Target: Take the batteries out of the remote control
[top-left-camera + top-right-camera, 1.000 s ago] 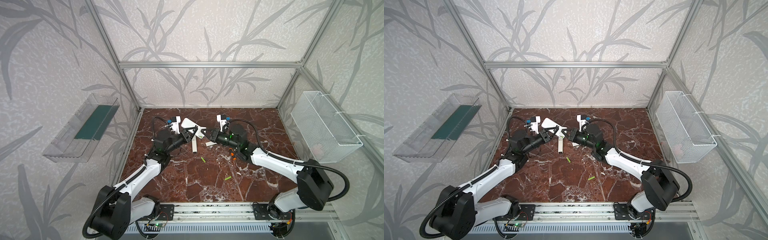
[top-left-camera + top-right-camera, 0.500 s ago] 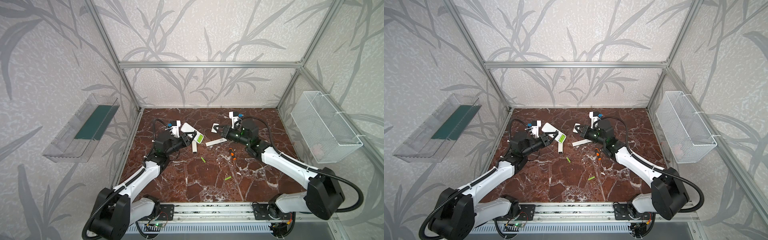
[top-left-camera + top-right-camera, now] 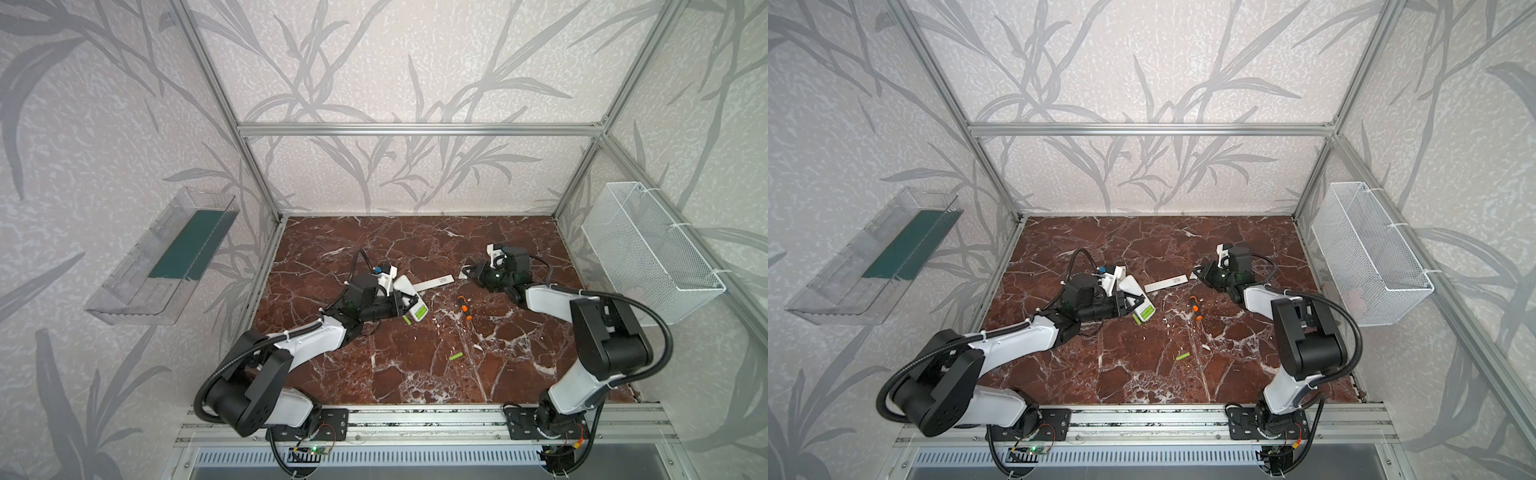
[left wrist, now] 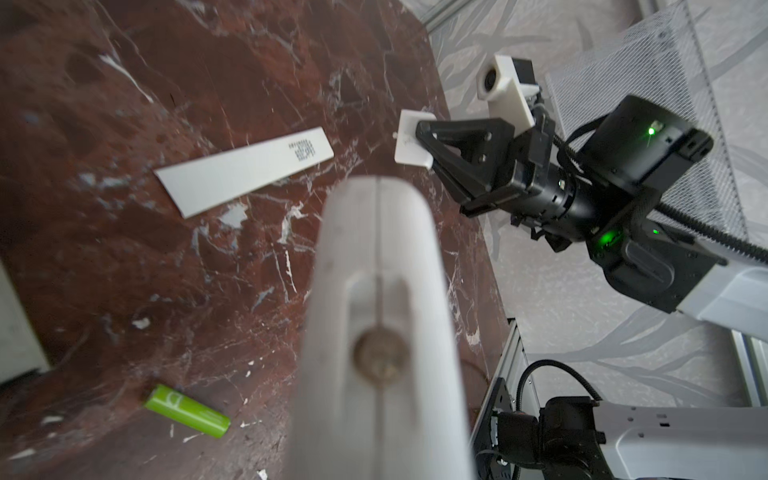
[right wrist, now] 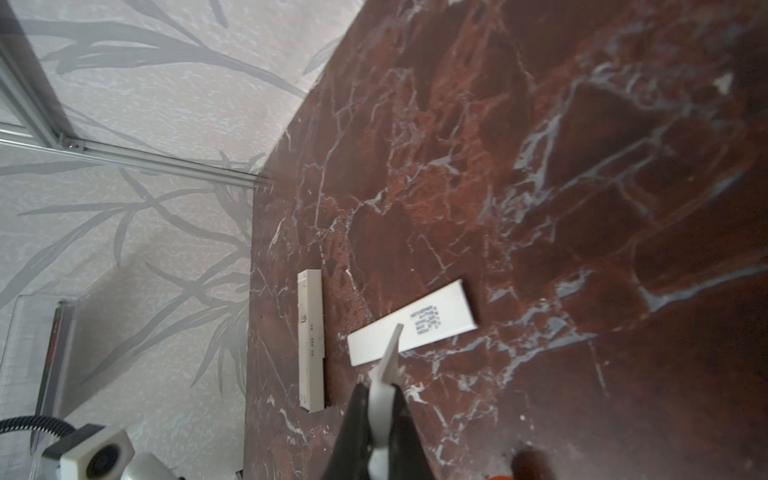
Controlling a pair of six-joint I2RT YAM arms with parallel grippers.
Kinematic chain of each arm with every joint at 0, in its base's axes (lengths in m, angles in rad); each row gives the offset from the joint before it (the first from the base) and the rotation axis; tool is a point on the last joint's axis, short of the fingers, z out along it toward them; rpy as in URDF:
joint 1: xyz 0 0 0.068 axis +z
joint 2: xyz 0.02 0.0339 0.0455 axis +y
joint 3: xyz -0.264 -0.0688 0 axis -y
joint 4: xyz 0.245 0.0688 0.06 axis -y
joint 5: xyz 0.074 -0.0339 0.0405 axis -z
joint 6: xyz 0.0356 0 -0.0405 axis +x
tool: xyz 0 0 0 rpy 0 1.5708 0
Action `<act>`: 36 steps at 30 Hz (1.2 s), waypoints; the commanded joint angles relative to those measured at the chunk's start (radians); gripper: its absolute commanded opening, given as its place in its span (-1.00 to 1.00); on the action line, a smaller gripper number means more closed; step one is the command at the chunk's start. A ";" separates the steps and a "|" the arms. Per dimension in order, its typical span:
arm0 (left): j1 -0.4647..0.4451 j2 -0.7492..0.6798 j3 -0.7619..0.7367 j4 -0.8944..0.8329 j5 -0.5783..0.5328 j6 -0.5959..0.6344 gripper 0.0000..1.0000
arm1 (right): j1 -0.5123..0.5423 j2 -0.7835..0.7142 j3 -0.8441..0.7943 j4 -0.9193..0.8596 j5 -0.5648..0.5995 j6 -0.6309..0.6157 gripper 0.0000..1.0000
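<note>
The right gripper lowers the small white cover piece (image 5: 388,357) next onto bare tabletop (image 5: 528,349) beside the strip's printed end, releasing it, since that clear spot lies below.
My left gripper (image 3: 411,301) (image 3: 1133,301) is shut on the white remote control (image 3: 419,309) (image 3: 1144,311), whose open compartment shows lime-green batteries. The left wrist view sees that remote (image 4: 378,332) end-on, hiding the jaws. One loose battery (image 3: 406,320) (image 3: 1136,319) (image 4: 187,410) lies beside it. Another battery (image 3: 456,355) (image 3: 1182,355) lies nearer the front. My right gripper (image 3: 471,274) (image 3: 1201,276) (image 5: 376,399), further right, is shut on a small white cover piece (image 4: 409,141) (image 5: 388,357).
A long flat white strip (image 3: 432,283) (image 3: 1166,284) (image 5: 411,322) lies between the grippers. A second white remote (image 5: 311,336) rests on its edge near the left arm. An orange-and-black screwdriver (image 3: 464,307) (image 3: 1196,307) lies mid-table. A wire basket (image 3: 648,249) hangs right, a clear tray (image 3: 166,262) left.
The grippers were together at the remote. My right gripper has drawn away to the right with the white cover piece. My left gripper has carried the remote forward and to the right.
</note>
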 commanded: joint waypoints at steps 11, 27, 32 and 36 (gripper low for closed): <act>-0.026 0.044 0.031 0.047 -0.026 -0.006 -1.00 | -0.060 0.248 0.017 0.267 -0.144 0.092 -0.81; 0.031 -0.330 -0.161 -0.262 -0.186 -0.069 -1.00 | -0.059 0.080 0.097 -0.307 0.065 -0.212 -0.13; 0.074 -0.397 -0.284 -0.236 -0.137 -0.173 -1.00 | -0.053 -0.015 0.100 -0.411 0.142 -0.330 -0.10; 0.104 -0.368 -0.333 -0.150 -0.060 -0.226 -1.00 | -0.035 -0.079 0.105 -0.476 0.184 -0.388 -0.08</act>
